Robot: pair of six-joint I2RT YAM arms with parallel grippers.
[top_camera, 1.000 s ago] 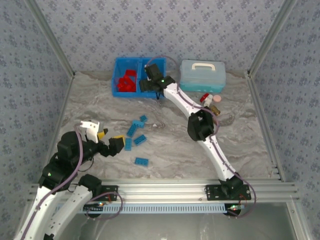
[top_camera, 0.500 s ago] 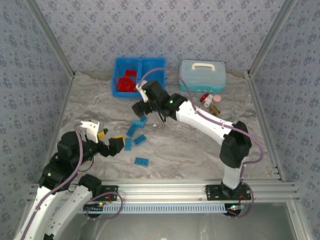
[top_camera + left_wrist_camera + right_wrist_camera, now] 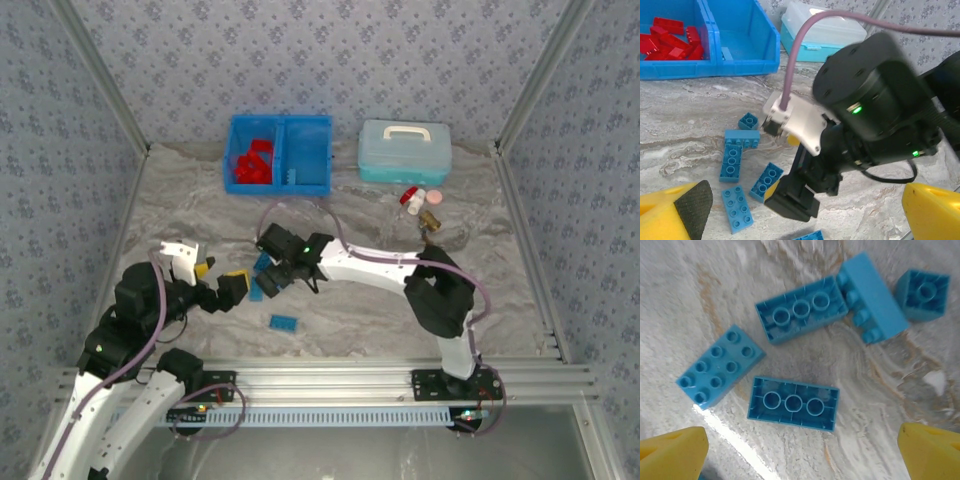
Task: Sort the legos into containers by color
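Observation:
I will next lower my right gripper over the upside-down blue lego (image 3: pixel 794 403), one finger past each short end, as its length runs nearly parallel to the finger gap.
My right gripper (image 3: pixel 272 278) hangs open over a cluster of blue legos on the table. In the right wrist view an upside-down blue lego (image 3: pixel 794 403) lies just ahead of the gap between its yellow fingertips (image 3: pixel 672 452). A studded one (image 3: pixel 720 365) and several others lie around it. One more blue lego (image 3: pixel 284 322) lies apart, nearer the arm bases. The blue bin (image 3: pixel 280 120) stands at the back with red legos (image 3: pixel 252 163) in its left compartment. My left gripper (image 3: pixel 212 272) is open and empty, left of the cluster.
A pale blue case with a white handle (image 3: pixel 404 150) stands right of the bin. A small red-and-white capped bottle (image 3: pixel 412 197) and a brass-coloured piece (image 3: pixel 430 218) lie in front of it. The right arm's body (image 3: pixel 875 115) looms close before the left wrist camera.
The right arm has swung from the bin's right compartment back to the blue legos on the table, its jaws opening wider. The left arm has not moved.

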